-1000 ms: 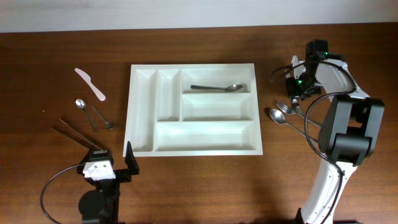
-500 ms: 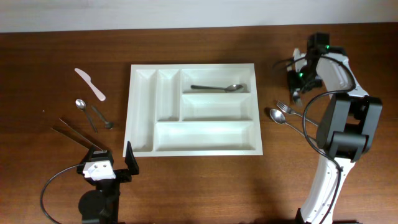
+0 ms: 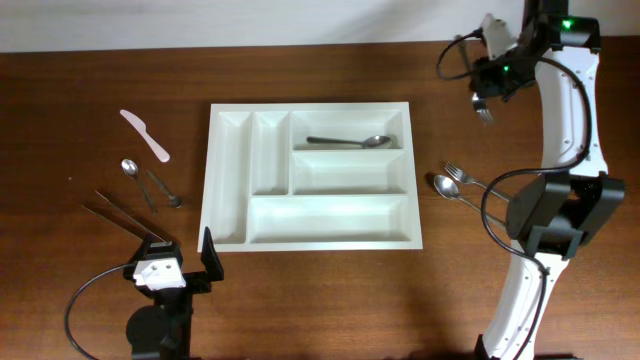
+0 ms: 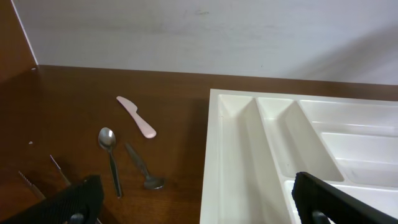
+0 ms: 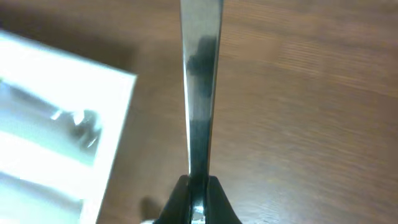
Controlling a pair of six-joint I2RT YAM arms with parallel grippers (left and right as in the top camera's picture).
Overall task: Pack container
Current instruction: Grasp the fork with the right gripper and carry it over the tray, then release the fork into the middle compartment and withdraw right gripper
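Observation:
The middle section of the container beside the spoon's (image 3: 350, 172) (image 5: 32, 200) is empty, so I will move my right gripper back over it, then turn the fork lengthwise and lower it in.
The white five-compartment container (image 3: 206, 190) lies mid-table; one metal spoon (image 3: 350, 141) rests in its top long compartment. My right gripper (image 3: 495, 78) is raised over the table's far right, right of the container, and is shut on a metal fork (image 3: 483, 108) that is held roughly level, tines toward the near side. In the right wrist view the jaws (image 5: 198, 198) pinch the fork's handle (image 5: 200, 87), with the container's corner (image 5: 37, 81) at the left. My left gripper (image 3: 185, 268) is open and empty near the front left; its view shows the container's left rim (image 4: 212, 155).
A second fork (image 3: 457, 172) and a spoon (image 3: 445, 185) lie right of the container. Left of it lie a pale knife (image 3: 145, 134), a spoon (image 3: 130, 170), a small spoon (image 3: 163, 189) and a pair of chopsticks (image 3: 118, 213). A white wall borders the far edge.
My right gripper has risen from beside the utensils on the right and moved toward the far edge, carrying the fork up off the table. The left arm has not moved.

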